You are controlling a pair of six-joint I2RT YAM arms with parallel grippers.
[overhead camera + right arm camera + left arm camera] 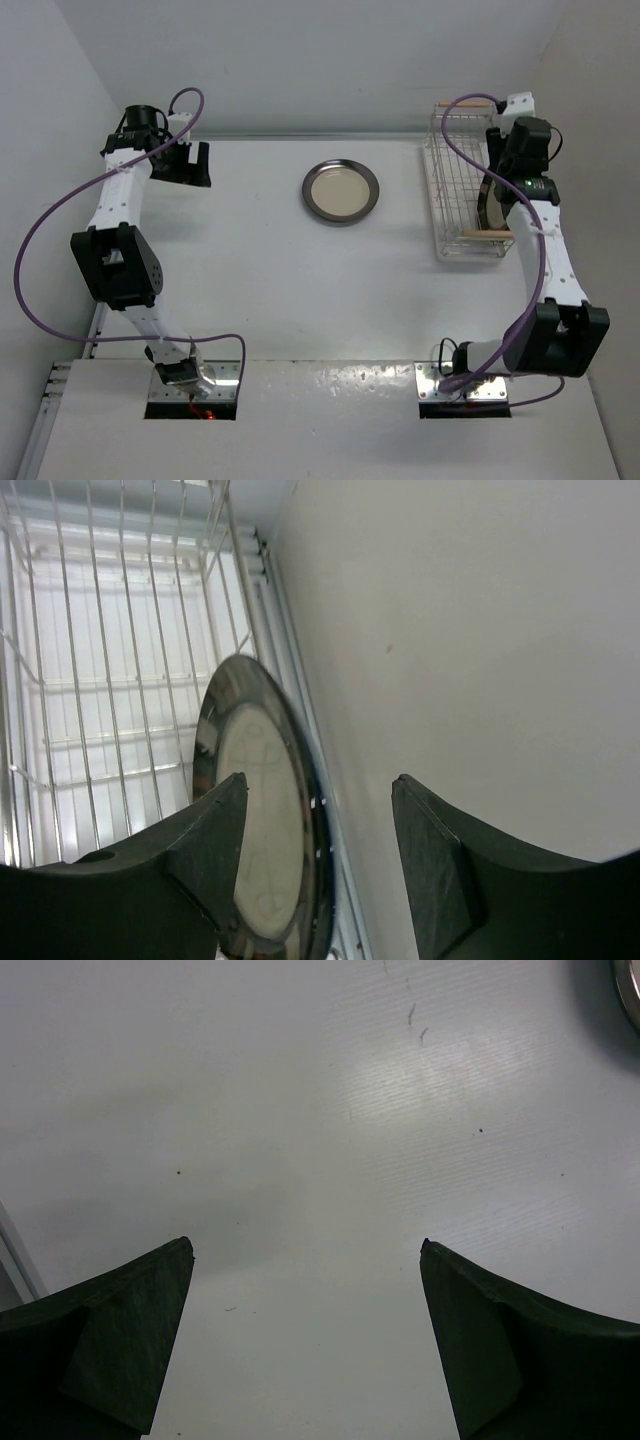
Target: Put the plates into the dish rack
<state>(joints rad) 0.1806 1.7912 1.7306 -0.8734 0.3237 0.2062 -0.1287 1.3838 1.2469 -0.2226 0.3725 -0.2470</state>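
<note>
My right gripper is already up clear of the rack (pixel 440 190) and will next come down over the flat plate's rack-side rim (pixel 373 193), because that plate is still in the middle of the table.
A cream plate with a glossy dark rim (pixel 262 820) stands on edge at the right side of the wire dish rack (pixel 105 680). A thin bluish edge shows just behind it. My right gripper (pixel 320 815) is open, its fingers up above the plate's rim, clear of the plate and the rack. In the top view the right gripper (pixel 497 192) hangs over the rack (pixel 440 190). Another cream plate with a dark rim (pixel 341 191) lies flat mid-table. My left gripper (pixel 188 165) is open and empty over bare table (pixel 305 1250) at the far left.
The rack sits against the right wall, with a wooden handle bar (pixel 484 235) at its near end and another (pixel 468 103) at its far end. The flat plate's edge (pixel 632 990) shows at the top right of the left wrist view.
</note>
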